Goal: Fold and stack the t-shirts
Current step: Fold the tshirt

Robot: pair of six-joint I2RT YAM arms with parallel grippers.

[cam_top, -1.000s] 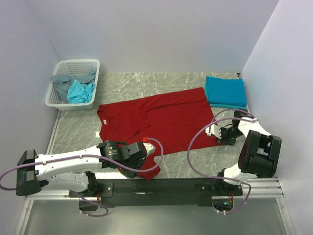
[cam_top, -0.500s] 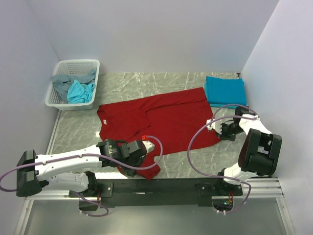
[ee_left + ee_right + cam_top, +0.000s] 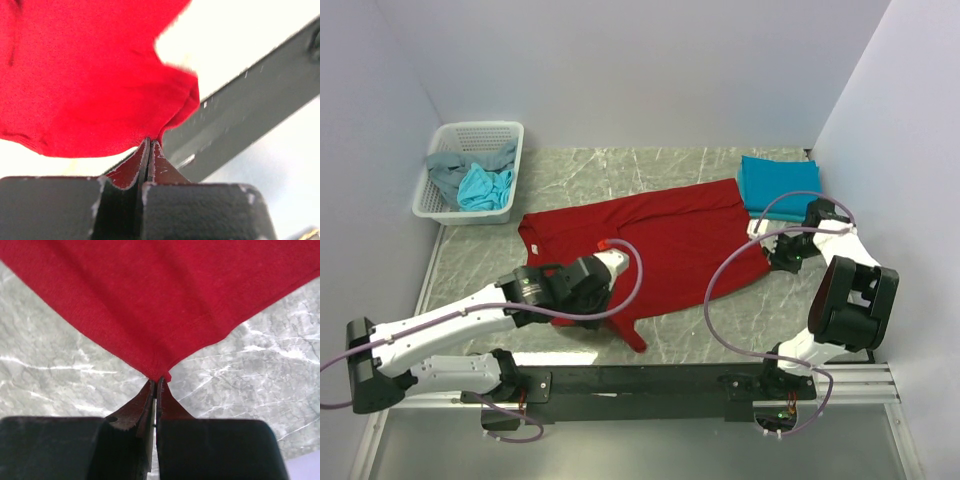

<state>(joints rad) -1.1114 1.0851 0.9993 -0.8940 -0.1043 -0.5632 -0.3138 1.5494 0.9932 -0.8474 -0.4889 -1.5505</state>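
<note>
My right gripper should next carry the pinched corner outward toward the red edge beside the teal-blue t-shirt and release it, because the shirt's near part lies unfolded.
The dark red t-shirt (image 3: 665, 240) lies spread across the middle of the marble table, its near edge lifted. My left gripper (image 3: 592, 285) is shut on its near left part; in the left wrist view red cloth (image 3: 100, 85) hangs from the closed fingertips (image 3: 150, 142). My right gripper (image 3: 772, 250) is shut on the shirt's right corner; in the right wrist view the cloth (image 3: 165, 300) stretches away from the pinched tips (image 3: 158, 380). A folded teal-blue t-shirt (image 3: 780, 186) lies at the far right. Grey (image 3: 445, 165) and light turquoise (image 3: 483, 188) shirts sit in the basket.
A white mesh basket (image 3: 470, 135) stands at the far left corner. The black rail (image 3: 650, 382) with the arm bases runs along the near edge. Walls close in at the left, back and right.
My left gripper has moved away from the near edge toward the shirt's middle, carrying the red hem over. My right gripper has moved farther back, pulling its corner along.
</note>
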